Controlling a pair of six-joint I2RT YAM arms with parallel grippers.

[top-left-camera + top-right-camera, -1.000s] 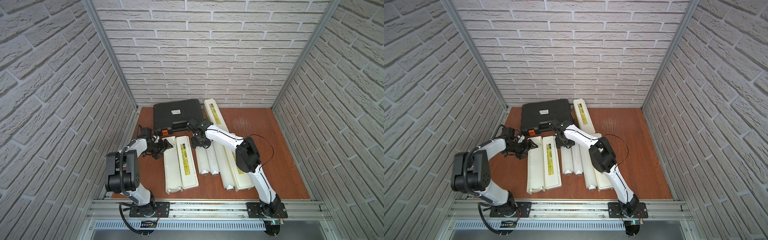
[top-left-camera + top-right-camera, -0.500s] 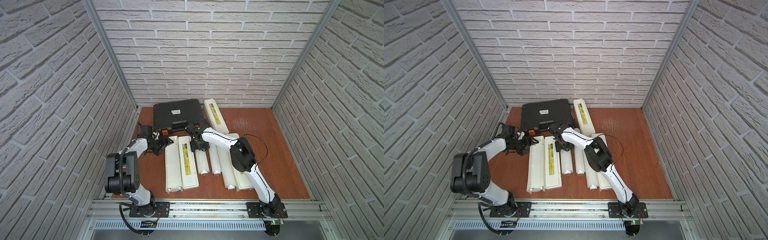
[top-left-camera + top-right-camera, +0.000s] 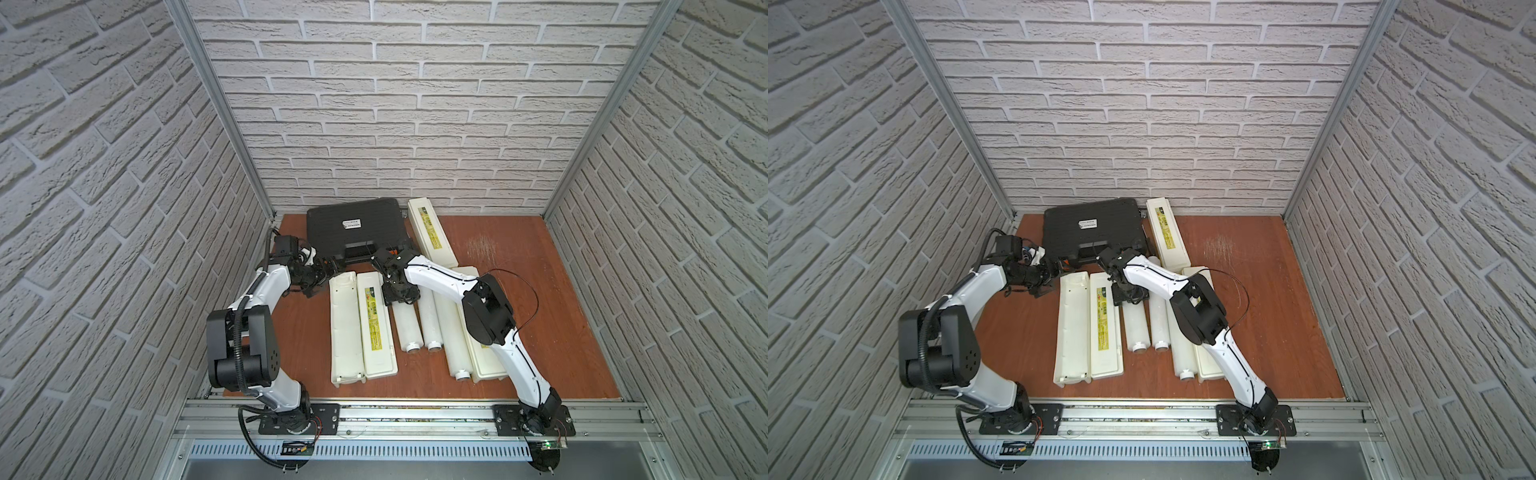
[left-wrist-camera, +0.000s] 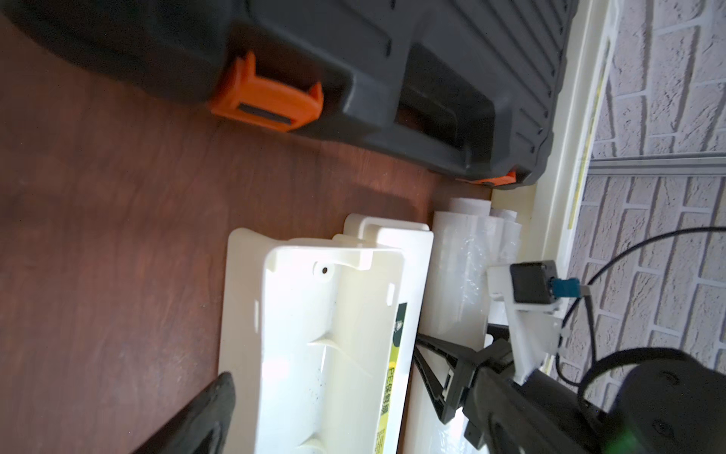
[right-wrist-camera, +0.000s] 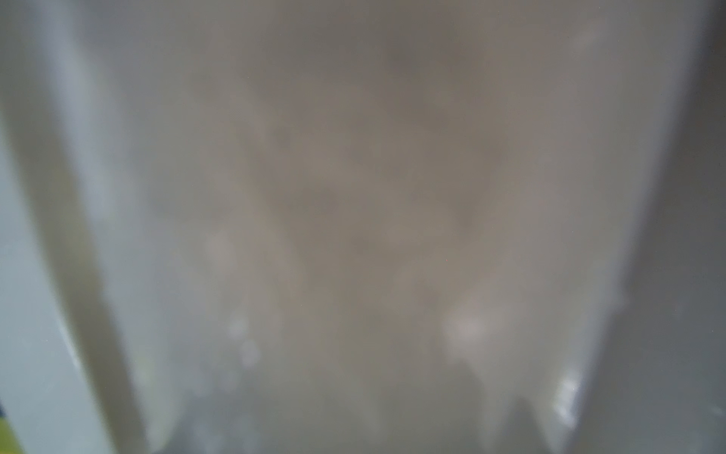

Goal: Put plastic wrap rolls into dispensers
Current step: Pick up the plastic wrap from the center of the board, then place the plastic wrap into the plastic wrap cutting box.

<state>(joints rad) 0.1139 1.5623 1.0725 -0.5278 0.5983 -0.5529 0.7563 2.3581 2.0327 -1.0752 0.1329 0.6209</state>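
The open, empty tray (image 3: pixel 346 321) lies past the lid from my right gripper. The right gripper lifts the roll across next, lowers it in there and releases its far end.
An open dispenser lies left of centre, its tray (image 3: pixel 347 332) beside its lid (image 3: pixel 376 328) with the yellow-green strip. My left gripper (image 3: pixel 330 268) stands open at the tray's far end; the left wrist view shows one finger (image 4: pixel 208 412) beside the tray (image 4: pixel 314 353). Two plastic wrap rolls (image 3: pixel 408 332) (image 3: pixel 430 328) lie side by side to its right. My right gripper (image 3: pixel 400 297) is down over the far end of the left roll, shut on it; that roll (image 5: pixel 353 196) fills the right wrist view as a blur. A third roll (image 3: pixel 455 345) lies along a second dispenser (image 3: pixel 488 361).
A closed dispenser (image 3: pixel 432 237) lies at the back beside the black case (image 3: pixel 353 228) with orange latches (image 4: pixel 267 98). The case's front edge is just behind both grippers. The right arm (image 3: pixel 486 311) stretches over the third roll and the dispenser beside it.
My right gripper has moved down onto the left roll's far end. My left gripper has drawn back a little at the tray's end and opened wider.
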